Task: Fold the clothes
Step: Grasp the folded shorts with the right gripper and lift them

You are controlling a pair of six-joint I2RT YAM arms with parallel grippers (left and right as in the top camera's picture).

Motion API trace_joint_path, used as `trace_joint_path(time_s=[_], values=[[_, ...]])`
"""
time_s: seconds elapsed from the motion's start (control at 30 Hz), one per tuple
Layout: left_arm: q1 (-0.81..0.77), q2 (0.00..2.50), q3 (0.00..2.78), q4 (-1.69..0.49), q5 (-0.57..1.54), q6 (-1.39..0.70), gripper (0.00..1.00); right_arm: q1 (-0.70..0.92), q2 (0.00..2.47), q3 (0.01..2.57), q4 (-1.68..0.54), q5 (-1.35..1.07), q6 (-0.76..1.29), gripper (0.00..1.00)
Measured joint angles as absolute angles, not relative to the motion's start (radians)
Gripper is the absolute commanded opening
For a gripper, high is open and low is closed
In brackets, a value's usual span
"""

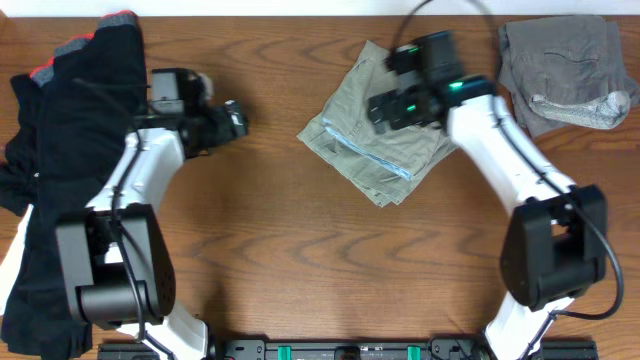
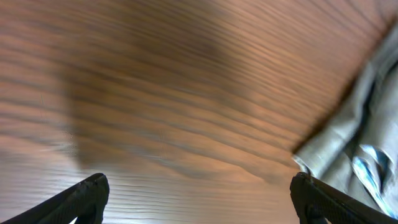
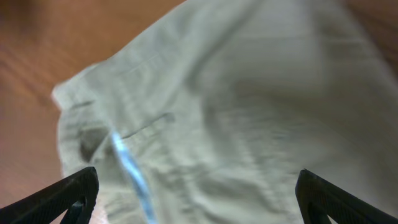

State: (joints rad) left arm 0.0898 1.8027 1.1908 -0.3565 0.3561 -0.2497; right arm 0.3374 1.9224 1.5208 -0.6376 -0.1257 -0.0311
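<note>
I will move my right gripper back and down, past the pale blue piece of lining, onto the shorts' near edge (image 1: 346,166) (image 3: 112,190), because the bare wood beside that edge leaves room for my fingers.
The khaki-beige shorts (image 1: 372,140) lie folded into a compact bundle at the table's upper middle, a pale blue lining strip along the lower edge. My right gripper (image 1: 385,108) hovers over them, open and empty; the right wrist view shows the shorts (image 3: 249,112) filling the frame between the wide-apart fingers (image 3: 196,196). My left gripper (image 1: 236,118) is open and empty over bare wood, left of the shorts; its wrist view shows the fingers (image 2: 199,199) apart and the shorts' edge (image 2: 367,143) at right. Black garments with red-grey trim (image 1: 70,120) lie at the left.
Grey shorts (image 1: 565,70) lie crumpled at the table's top right corner. A white garment edge (image 1: 12,250) shows under the black pile at the far left. The wooden table (image 1: 320,270) runs to the front edge, where the arm bases stand.
</note>
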Motion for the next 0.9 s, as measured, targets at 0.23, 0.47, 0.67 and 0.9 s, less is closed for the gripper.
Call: trace_joint_path(time_s=[0.23,0.47,0.67,0.9], values=[[0.197,1.803,1.191,-0.371,0.356,-0.278,0.96,0.5,1.966,1.521,-0.635,0.059,-0.045,0.99],[0.209,1.803,1.191,-0.382,0.356,-0.286,0.96,0.589,2.103,1.519,-0.634,0.126,-0.064,0.99],[0.209,1.803,1.191,-0.384,0.356,-0.288,0.96,0.633,2.146,1.52,-0.643,0.163,-0.07,0.99],[0.209,1.803,1.191,-0.385,0.356,-0.288,0.96,0.64,2.151,1.525,-0.643,0.248,-0.071,0.9]])
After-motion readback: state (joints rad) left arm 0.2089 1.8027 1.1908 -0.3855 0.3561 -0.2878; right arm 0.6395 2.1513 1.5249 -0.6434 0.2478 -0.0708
